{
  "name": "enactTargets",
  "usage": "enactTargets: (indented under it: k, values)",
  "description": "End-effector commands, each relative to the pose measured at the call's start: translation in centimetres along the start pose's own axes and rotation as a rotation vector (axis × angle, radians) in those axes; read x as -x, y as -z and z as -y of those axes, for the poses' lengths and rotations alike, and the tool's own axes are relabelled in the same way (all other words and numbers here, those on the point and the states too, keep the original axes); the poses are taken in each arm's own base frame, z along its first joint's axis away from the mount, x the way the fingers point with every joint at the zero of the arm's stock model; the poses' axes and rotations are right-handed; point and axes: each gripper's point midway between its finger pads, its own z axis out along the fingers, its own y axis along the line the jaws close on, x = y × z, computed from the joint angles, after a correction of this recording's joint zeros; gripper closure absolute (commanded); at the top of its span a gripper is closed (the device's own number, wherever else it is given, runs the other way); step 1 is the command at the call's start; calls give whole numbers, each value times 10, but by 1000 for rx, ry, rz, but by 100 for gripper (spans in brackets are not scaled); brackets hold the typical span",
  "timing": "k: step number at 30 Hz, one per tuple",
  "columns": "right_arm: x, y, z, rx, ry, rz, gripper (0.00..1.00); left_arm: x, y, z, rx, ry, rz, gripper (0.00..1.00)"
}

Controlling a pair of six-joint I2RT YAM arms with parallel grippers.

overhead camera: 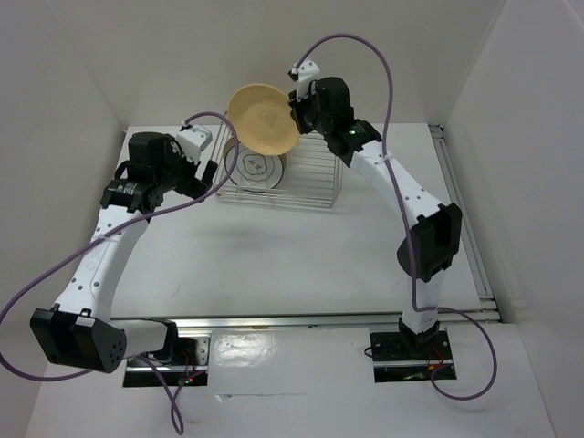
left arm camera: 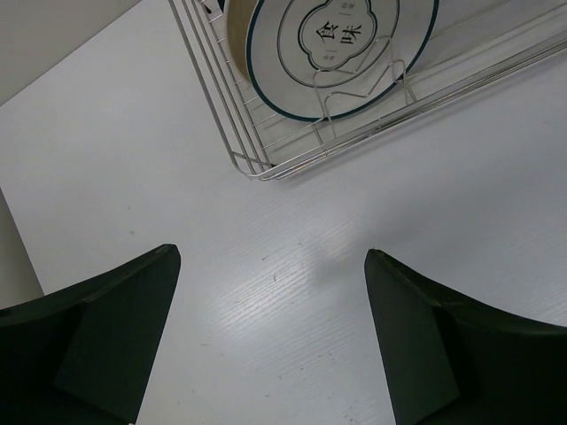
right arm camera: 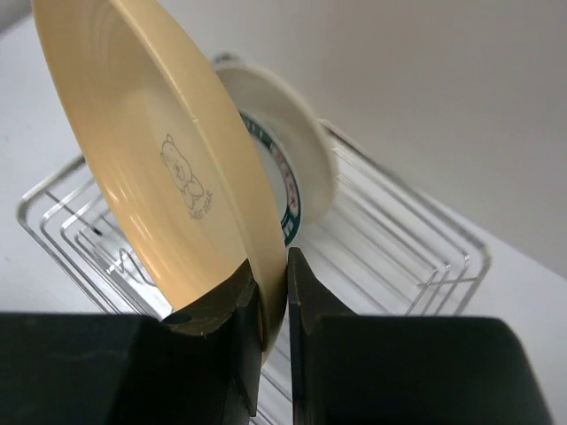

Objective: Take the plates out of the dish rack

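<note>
I should next carry the tan plate (overhead camera: pixel 263 119) back and down with my right gripper to the table in front of the rack (overhead camera: pixel 315 178), where the table has room for it.
My right gripper (right arm camera: pixel 270 288) is shut on the rim of a tan plate (right arm camera: pixel 168 177) with a small bear drawing; the same tan plate (overhead camera: pixel 263 119) hangs tilted above the silver wire dish rack (overhead camera: pixel 315 178) at the back of the table. A white plate with a dark blue-green rim (left arm camera: pixel 341 53) stands upright in the rack's slots, and that white plate (right arm camera: pixel 283 150) shows just behind the tan one. My left gripper (left arm camera: pixel 270 292) hovers open over bare table in front of the rack's corner (left arm camera: pixel 257 168), holding nothing.
White walls enclose the table on the left, back and right. A purple cable (overhead camera: pixel 214 151) loops from the left arm near the rack. The right arm (overhead camera: pixel 401 192) reaches over the table's right half.
</note>
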Motion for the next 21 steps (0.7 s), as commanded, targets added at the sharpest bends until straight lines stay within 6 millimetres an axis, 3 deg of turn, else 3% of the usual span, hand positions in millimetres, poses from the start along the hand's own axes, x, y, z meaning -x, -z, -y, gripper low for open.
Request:
enactTargets:
  k: [1,3,4,7,8,9,10,11,12,13,16,17,19,21]
  values:
    - [64,41,10,-54,-42,166,100,10,7,-2,26,41,54,0]
    - [67,54,0,-1,-79,158,100,12,10,-4,46,94,52,1]
    - [66,59,-7,39,-90,144,100,6,2,-10,72,124,10,1]
    - [23,72,-49,250,-138,-9,100,-2,-4,-17,93,216,-102,6]
    - [8,76,-58,290,-165,-57,100,-17,-25,-16,69,240,-192,9]
    - [-1,86,-71,357,-191,-86,100,-6,-25,-28,74,269,-190,15]
    - [-14,92,-78,383,-229,-126,100,-13,-29,-23,25,323,-234,17]
    - [-46,94,-87,408,-265,-204,100,-11,-36,-27,12,358,-232,17]
    - [-49,105,-96,441,-280,-205,100,-19,-44,-38,11,411,-249,17]
    - [-73,111,-107,483,-325,-262,100,-14,-48,-41,-9,453,-221,17]
    - [-95,130,-119,523,-381,-308,100,-7,-73,-66,12,485,-155,15]
    - [-122,134,-123,513,-432,-374,100,-6,-81,-69,5,484,-147,17]
    - [-141,145,-133,549,-482,-419,100,-8,-98,-74,3,497,-157,19]
    - [-173,154,-143,572,-543,-507,100,-15,-125,-80,-1,533,-185,23]
